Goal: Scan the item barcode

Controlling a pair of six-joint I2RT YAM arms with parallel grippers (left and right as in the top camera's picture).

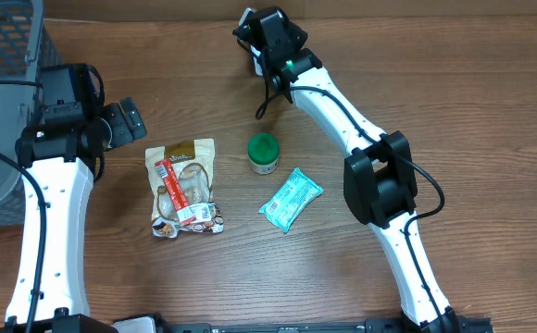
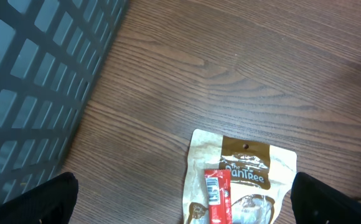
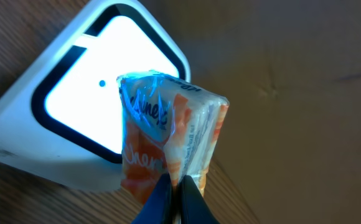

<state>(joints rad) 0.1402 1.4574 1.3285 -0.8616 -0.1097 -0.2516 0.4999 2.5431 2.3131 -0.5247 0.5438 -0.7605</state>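
Note:
The tabletop is bare back and to the right in the overhead view. My right gripper will carry the pack there next, lower it and release it.
My right gripper (image 3: 175, 184) is shut on the lower edge of the item (image 3: 171, 134), a small orange and blue tissue pack in clear wrap. The pack stands upright just in front of the glowing window of a white barcode scanner (image 3: 87, 93). In the overhead view the right gripper (image 1: 261, 54) is at the table's far edge, and the pack is hidden under it. My left gripper (image 1: 125, 121) is open, its black fingers (image 2: 55, 200) wide apart above a brown snack pouch (image 2: 243, 168) that has a red stick pack (image 2: 216, 194) lying on it.
A green-lidded jar (image 1: 263, 153) and a teal packet (image 1: 290, 199) lie mid-table, to the right of the pouch (image 1: 185, 185). A grey mesh basket (image 1: 5, 65) stands at the far left, close beside the left arm.

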